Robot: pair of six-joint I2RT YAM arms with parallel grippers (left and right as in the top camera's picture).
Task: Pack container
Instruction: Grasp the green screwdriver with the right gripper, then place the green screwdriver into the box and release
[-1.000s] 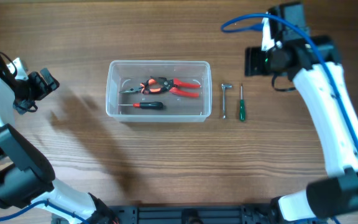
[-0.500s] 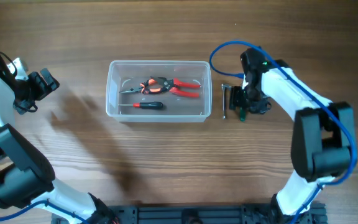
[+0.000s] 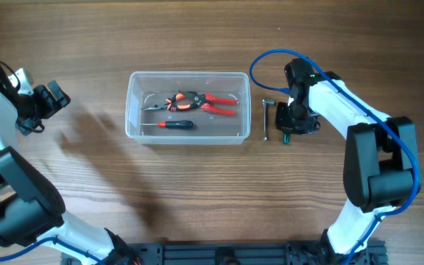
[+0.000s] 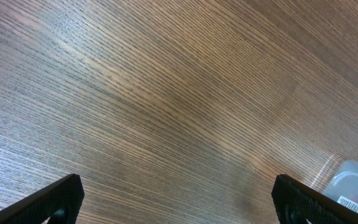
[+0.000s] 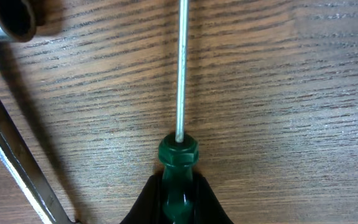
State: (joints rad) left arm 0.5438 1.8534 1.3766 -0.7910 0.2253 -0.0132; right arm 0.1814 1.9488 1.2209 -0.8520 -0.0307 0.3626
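Note:
My right gripper swings up and left in the overhead view over the container's near corner by the wrench next. It releases where the red-handled pliers lie.
The container (image 3: 188, 76), a clear lidless tub, sits mid-table with red-handled pliers (image 3: 201, 101) and a small black-and-red screwdriver (image 3: 177, 125) inside. To its right a green screwdriver (image 3: 286, 110) lies on the wood. My right gripper (image 3: 287, 129) is down over it, and the right wrist view shows the gripper (image 5: 179, 190) shut on the green screwdriver's handle (image 5: 178, 155), the shaft (image 5: 181, 74) pointing away. My left gripper (image 3: 52, 98) hangs far left of the container, and its wrist view shows it (image 4: 179, 204) open over bare wood.
A metal socket wrench (image 3: 266, 118) lies between the container and the green screwdriver, and its handle (image 5: 11, 155) runs just left of my right fingers. A corner of the container (image 4: 353, 183) shows at the lower right of the left wrist view.
My right arm came down from the back right onto the green screwdriver, and its jaws closed on the handle. The left arm has not moved.

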